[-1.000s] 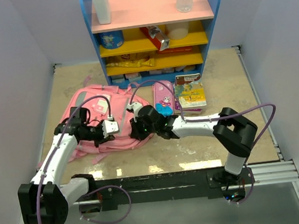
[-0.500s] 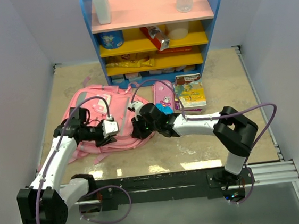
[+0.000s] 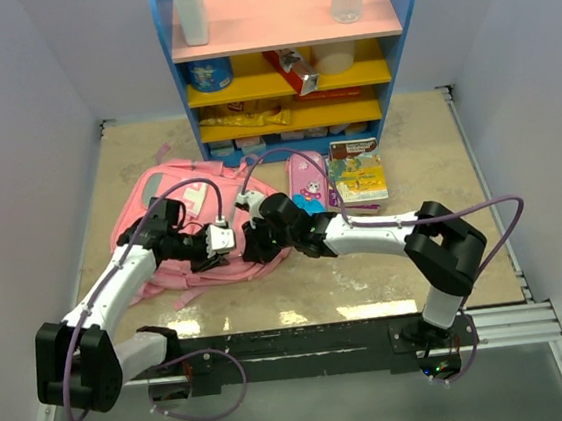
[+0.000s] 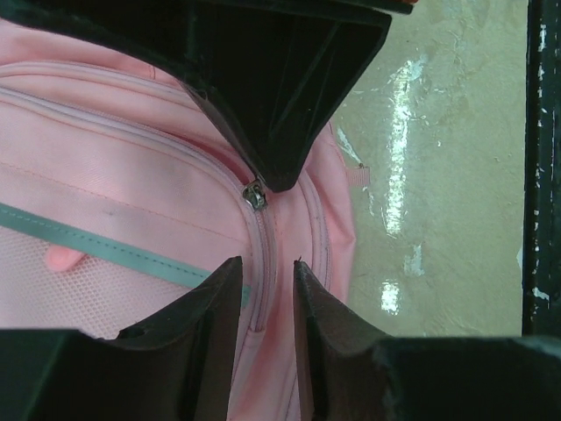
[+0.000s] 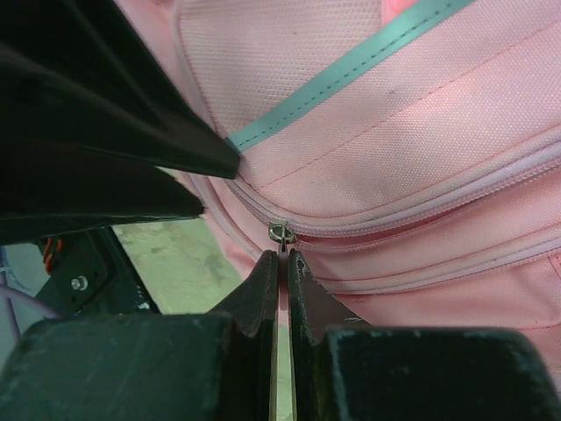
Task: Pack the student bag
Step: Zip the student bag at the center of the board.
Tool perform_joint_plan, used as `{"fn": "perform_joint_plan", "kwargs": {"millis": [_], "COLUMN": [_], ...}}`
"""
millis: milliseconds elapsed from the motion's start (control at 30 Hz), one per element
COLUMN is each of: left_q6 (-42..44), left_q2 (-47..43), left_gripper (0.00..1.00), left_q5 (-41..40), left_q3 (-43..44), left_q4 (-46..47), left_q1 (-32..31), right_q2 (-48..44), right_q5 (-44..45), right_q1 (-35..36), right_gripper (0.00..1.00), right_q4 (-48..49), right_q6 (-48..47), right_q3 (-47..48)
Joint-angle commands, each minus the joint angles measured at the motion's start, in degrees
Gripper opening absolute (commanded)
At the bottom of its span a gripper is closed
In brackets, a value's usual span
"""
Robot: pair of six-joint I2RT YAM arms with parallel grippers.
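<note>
My right gripper pulls the zip pull outward along the zip next, then releases it. The zip runs to the bag's edge by the pencil case, outward of my gripper.
The student bag (image 3: 174,197) is a soft pink backpack with a grey strip (image 5: 351,83), lying flat at the left of the table. At its near right edge my right gripper (image 3: 255,243) (image 5: 282,260) is shut on the small metal zip pull (image 5: 280,233) (image 4: 255,195) of a closed pink zip. My left gripper (image 3: 226,240) (image 4: 266,270) is right beside it and faces it. Its jaws stand open a little, straddling the zip line (image 4: 263,289) just below the pull, with nothing between them. The two grippers are almost touching.
A pink-and-blue pencil case (image 3: 306,183) and a picture book (image 3: 357,170) lie just right of the bag. A blue, yellow and pink shelf unit (image 3: 285,59) holding bottles and packets stands at the back. Bare table (image 4: 438,175) lies right of the bag's edge.
My left gripper has moved right and closer to the right gripper, and its jaws have parted. The right gripper has kept its hold and barely moved.
</note>
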Motion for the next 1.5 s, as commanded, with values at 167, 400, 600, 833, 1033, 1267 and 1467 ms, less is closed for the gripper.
{"fn": "perform_joint_plan", "kwargs": {"millis": [167,400,600,833,1033,1267,1467], "left_q6": [0.4,-0.8,-2.4,-0.2,0.2,-1.1,-1.7], "left_q2": [0.4,0.3,0.9,0.8,-2.3,-4.8,-6.1], "left_gripper": [0.37,0.40,0.41,0.04,0.00,0.00,0.00], "left_q5": [0.7,-0.7,-1.8,-1.9,-2.0,-3.5,-3.7], "left_q3": [0.5,-0.4,-1.4,-1.7,-0.7,-0.8,-0.3], "left_q4": [0.6,3.2,6.3,3.4,-0.8,-1.2,-2.2], "left_q1": [-2.3,-2.2,-2.3,-2.2,-2.2,-2.2,-2.2], "right_q2": [-5.2,-5.4,-6.0,-6.0,-5.1,-7.1,-7.6], "right_q5": [0.3,-0.4,-0.8,-0.3,1.8,2.5,2.5], "right_q1": [1.0,1.6,2.1,2.2,1.4,-2.8,-6.6], "right_gripper": [0.00,0.00,0.00,0.00,0.00,0.00,0.00], "right_q4": [2.5,3.2,4.1,3.8,3.3,2.3,0.3], "right_q6": [0.5,1.3,2.2,2.2,1.2,-0.7,-2.5], "right_q3": [6.1,5.2,4.0,3.3,1.4,-2.9,-4.0]}}
